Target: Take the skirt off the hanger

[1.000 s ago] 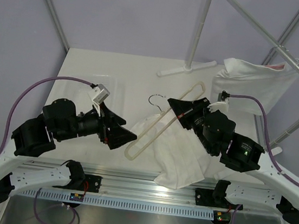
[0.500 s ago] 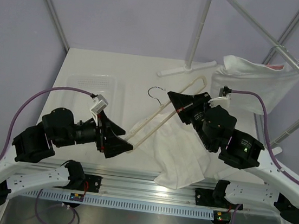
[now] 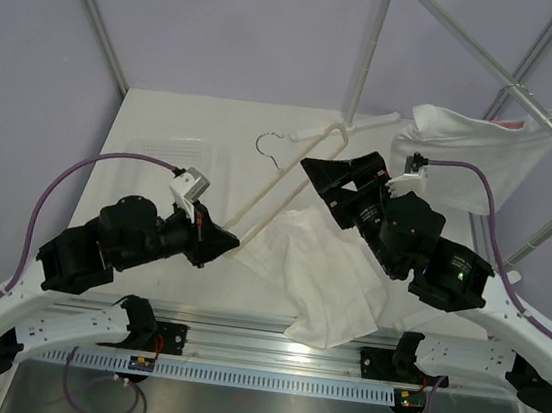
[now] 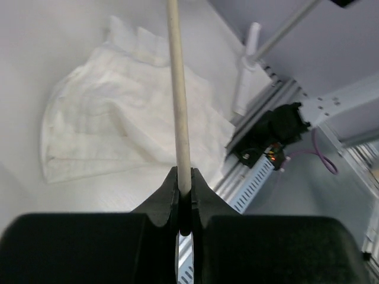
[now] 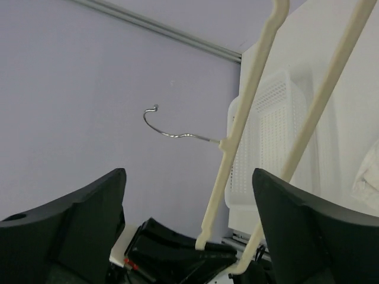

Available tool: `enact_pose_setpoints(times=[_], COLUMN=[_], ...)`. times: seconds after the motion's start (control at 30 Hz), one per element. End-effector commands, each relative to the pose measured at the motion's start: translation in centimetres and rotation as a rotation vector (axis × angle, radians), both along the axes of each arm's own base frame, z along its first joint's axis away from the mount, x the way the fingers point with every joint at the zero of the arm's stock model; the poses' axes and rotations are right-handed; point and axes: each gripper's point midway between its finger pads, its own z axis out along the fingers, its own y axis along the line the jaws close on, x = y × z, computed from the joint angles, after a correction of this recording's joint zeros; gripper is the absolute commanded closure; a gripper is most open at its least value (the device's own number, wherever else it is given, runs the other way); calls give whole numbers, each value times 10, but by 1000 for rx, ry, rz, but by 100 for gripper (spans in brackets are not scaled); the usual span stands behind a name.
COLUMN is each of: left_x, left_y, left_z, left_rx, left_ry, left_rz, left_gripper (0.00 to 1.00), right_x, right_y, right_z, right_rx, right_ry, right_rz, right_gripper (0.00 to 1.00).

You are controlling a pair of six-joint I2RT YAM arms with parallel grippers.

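Observation:
The left gripper moves outward and lets go of the hanger on the slanted bar next, since the bar lies beyond it to the right in the top view.
The cream hanger with its metal hook slants across the table, raised off it. My left gripper is shut on the hanger's lower near end. In the left wrist view the hanger bar runs straight out from the shut left gripper. The white skirt lies crumpled on the table to the right of the hanger, and shows below the bar as the skirt. My right gripper stands open beside the hanger's upper part. The right wrist view shows the hanger between the wide-open right gripper fingers, untouched.
A white perforated tray sits on the table's left side. A rack pole with its base stands at the back. Another white garment hangs from the slanted rail at the right. The table's near edge is a metal rail.
My left gripper has shut on the hanger's lower end. My right gripper has opened and let the hanger go. The hanger has moved slightly to the left.

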Motion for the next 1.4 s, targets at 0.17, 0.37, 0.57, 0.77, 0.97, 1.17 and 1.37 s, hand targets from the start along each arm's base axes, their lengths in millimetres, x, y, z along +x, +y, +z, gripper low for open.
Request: enact_pose_setpoints(times=[0.17,0.37,0.57,0.77,0.97,1.17,1.37], left_x=[55,75,105,162,196,221,234], left_y=[40,6,-36,-63,-100,-143,-165], left_z=[33,32,78,113,141,138,138], left_rx=[129,243,219,187,169,80,-6], left_ry=[-139,-165,-215,-268,-322,-319,-320], left_rz=[328,260,168,143,43,-47,-56], left_gripper=[100,100,100,100,100,100,100], right_x=[-41,-84,-109,-123,-125,-124,-125], right_y=[-42,-67,-74,-56,-56,-80,-95], right_z=[18,5,-66,-104,-134,-122,-113], right_rx=[-23,-112,-300,-226,-273,-207,-182], right_ry=[-51,-155,-25,22,99,69,60], right_rz=[125,312,443,536,547,473,444], right_gripper=[1,3,86,100,100,100,100])
